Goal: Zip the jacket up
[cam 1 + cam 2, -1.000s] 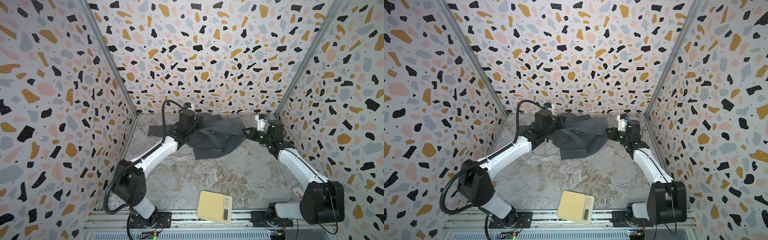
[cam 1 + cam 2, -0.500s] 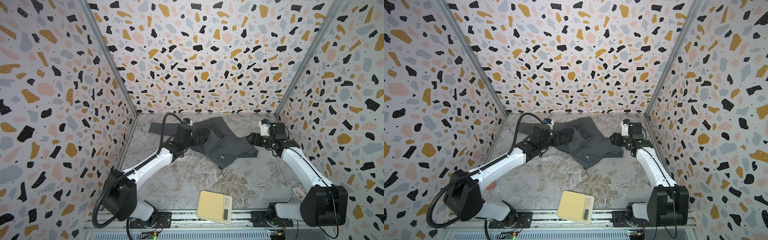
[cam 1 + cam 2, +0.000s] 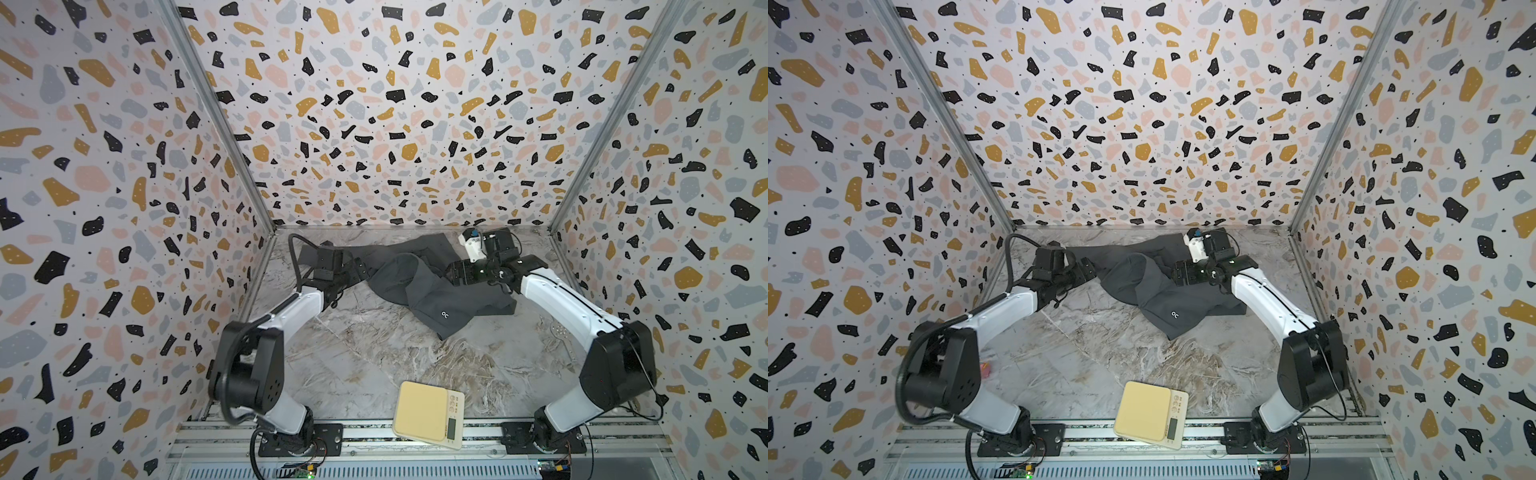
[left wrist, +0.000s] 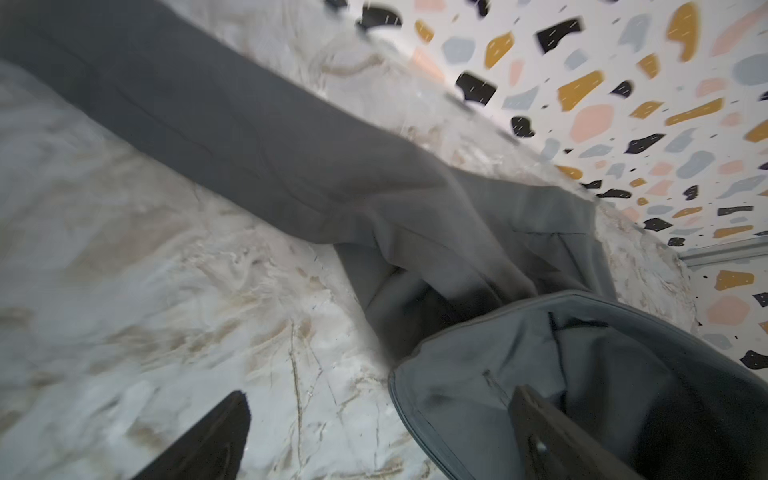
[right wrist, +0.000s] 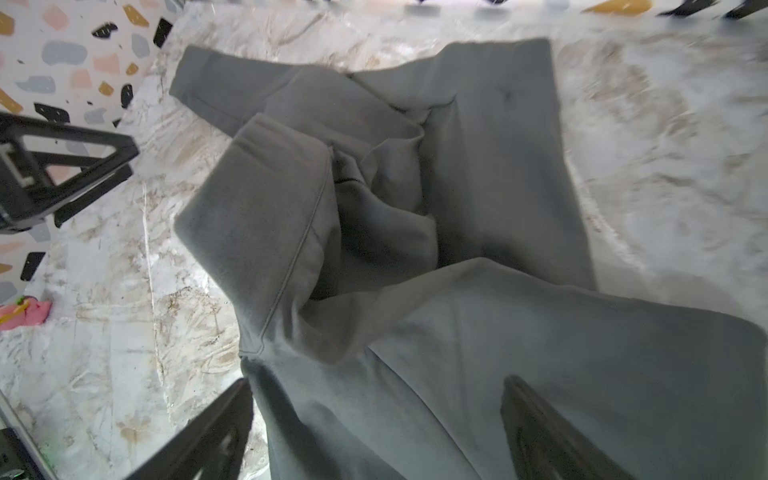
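The jacket's raised middle fold [image 3: 423, 278] [image 5: 329, 340] stands above flatter cloth, so I should bring my open right gripper down and across toward my left gripper, onto that fold, and close it.
The dark grey jacket [image 3: 419, 278] lies crumpled at the back of the marble table, one sleeve stretched toward the left wall and its small white logo [image 3: 444, 315] facing up. In both top views my left gripper [image 3: 360, 268] stands open at the jacket's left edge. My right gripper [image 3: 452, 274] is open over its right side. In the left wrist view a hem of the jacket [image 4: 582, 353] lies between the open gripper [image 4: 380, 415] and one of the fingers [image 4: 548, 436]. In the right wrist view, grey cloth of the jacket [image 5: 478, 174] spreads below the open gripper [image 5: 376, 415]. The zip is hidden in the folds.
A cream kitchen scale [image 3: 430, 415] sits at the front edge by the rail. A small pink object [image 3: 985, 368] lies near the left arm's base. Terrazzo-patterned walls [image 3: 374, 124] close in the left, back and right sides.
Both grippers were shut on the lifted jacket and have opened. The jacket has dropped and spread lower on the table, logo side showing. Both arms have moved a little.
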Tool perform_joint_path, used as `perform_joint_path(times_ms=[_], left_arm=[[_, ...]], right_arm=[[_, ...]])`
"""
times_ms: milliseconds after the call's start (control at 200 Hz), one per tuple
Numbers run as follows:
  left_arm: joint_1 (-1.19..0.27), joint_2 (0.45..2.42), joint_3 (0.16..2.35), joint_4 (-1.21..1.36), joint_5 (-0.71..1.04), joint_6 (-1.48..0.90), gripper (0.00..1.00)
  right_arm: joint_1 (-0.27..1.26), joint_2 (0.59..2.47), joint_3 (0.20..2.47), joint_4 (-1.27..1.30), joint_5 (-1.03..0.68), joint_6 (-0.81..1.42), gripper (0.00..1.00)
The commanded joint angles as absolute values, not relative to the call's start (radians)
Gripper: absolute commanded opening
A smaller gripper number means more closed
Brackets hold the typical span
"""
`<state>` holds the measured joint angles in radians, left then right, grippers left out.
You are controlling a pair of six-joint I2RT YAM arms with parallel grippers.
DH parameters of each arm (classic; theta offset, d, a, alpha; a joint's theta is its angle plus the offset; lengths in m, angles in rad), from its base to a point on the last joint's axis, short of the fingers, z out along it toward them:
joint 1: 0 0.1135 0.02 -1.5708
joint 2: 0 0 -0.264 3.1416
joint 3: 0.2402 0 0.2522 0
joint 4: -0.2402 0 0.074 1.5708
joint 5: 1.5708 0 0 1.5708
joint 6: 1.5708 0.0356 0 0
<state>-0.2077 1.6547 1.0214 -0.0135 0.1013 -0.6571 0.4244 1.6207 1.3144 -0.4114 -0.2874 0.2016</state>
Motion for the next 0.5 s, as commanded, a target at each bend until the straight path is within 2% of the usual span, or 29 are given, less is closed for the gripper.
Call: perform_joint_path(times_ms=[0,160,215,295,345,421,496], left_arm=[[-0.209,1.792,1.124,0.101,0.241,-0.753,1.0],[-0.209,2.017,1.254,0.181,0.336,-0.835,1.0],[-0.21,2.071,1.281,0.215,0.362,-0.866,1.0],[-0.213,2.113,1.285,0.315,0.383,-0.926,0.95],[-0.215,2.13,1.285,0.373,0.4,-0.957,0.9],[-0.221,2.148,1.284,0.481,0.446,-1.006,0.78],[-0.219,2.155,1.281,0.611,0.531,-1.051,0.65]], right_arm=[[0.479,1.671,1.372,-0.371,-0.289,0.245,0.95],[0.494,1.81,1.403,-0.289,-0.335,0.308,0.93],[0.494,1.849,1.423,-0.274,-0.357,0.309,0.9],[0.494,1.887,1.45,-0.257,-0.374,0.307,0.81],[0.495,1.906,1.474,-0.261,-0.378,0.301,0.65],[0.495,1.919,1.511,-0.271,-0.381,0.289,0.28],[0.495,1.918,1.547,-0.299,-0.367,0.266,0.08]])
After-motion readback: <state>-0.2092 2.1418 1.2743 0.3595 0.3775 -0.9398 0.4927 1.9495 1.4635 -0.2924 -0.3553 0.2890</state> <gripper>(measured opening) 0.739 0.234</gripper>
